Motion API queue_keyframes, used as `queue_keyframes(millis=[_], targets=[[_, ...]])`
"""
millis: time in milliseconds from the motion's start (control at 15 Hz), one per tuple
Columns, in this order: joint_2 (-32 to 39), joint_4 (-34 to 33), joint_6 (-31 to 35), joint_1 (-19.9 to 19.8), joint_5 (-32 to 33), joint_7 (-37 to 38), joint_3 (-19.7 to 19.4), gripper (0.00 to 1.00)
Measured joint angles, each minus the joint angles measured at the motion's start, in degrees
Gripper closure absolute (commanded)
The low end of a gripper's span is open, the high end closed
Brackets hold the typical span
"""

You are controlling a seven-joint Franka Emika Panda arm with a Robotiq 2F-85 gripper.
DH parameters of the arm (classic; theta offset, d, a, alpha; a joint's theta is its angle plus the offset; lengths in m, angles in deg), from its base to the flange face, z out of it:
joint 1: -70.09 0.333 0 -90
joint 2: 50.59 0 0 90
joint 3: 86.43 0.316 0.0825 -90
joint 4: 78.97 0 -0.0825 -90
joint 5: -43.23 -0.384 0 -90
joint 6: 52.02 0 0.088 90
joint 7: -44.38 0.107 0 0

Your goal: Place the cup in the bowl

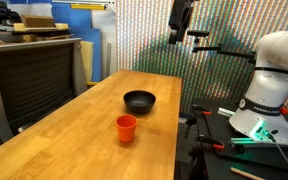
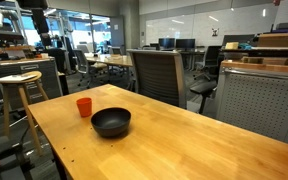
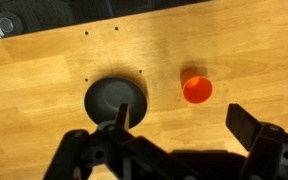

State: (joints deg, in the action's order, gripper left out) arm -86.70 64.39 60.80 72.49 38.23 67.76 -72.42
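Observation:
My gripper moves far down and outward to the cup (image 1: 126, 127) next, to the side of the cup's rim nearest the bowl.
The small orange-red cup (image 1: 126, 127) stands upright on the wooden table, shown in both exterior views (image 2: 84, 106) and in the wrist view (image 3: 197, 89). The black bowl (image 1: 139, 100) sits empty on the table beside it, a short gap apart (image 2: 111, 122) (image 3: 115, 100). My gripper (image 1: 181, 22) hangs high above the table, far above both things; it also shows at the top left of an exterior view (image 2: 41, 24). In the wrist view its jaws (image 3: 179, 125) are wide apart and empty, looking down on cup and bowl.
The wooden table (image 1: 74, 135) is long with edges near the robot base (image 1: 269, 100). A wooden stool (image 2: 19, 92) stands off the table's end. Office chairs (image 2: 159, 72) and a mesh cabinet (image 2: 259, 100) stand along the far side.

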Motion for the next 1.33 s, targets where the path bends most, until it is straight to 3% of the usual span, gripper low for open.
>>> queue_keyframes(millis=[267,533,867,1333], targets=[[13.56,-3.26,3.34,-3.78,4.94,2.84,4.40,0.00],[28.60,-11.21,7.03,-5.34,9.54,3.90,6.87,0.00],[45.24,-21.72,8.12,-0.53,11.80,3.97,1.85,0.00],[60.44,-31.36,7.83,4.19,6.55,0.00,-3.17,0.00]])
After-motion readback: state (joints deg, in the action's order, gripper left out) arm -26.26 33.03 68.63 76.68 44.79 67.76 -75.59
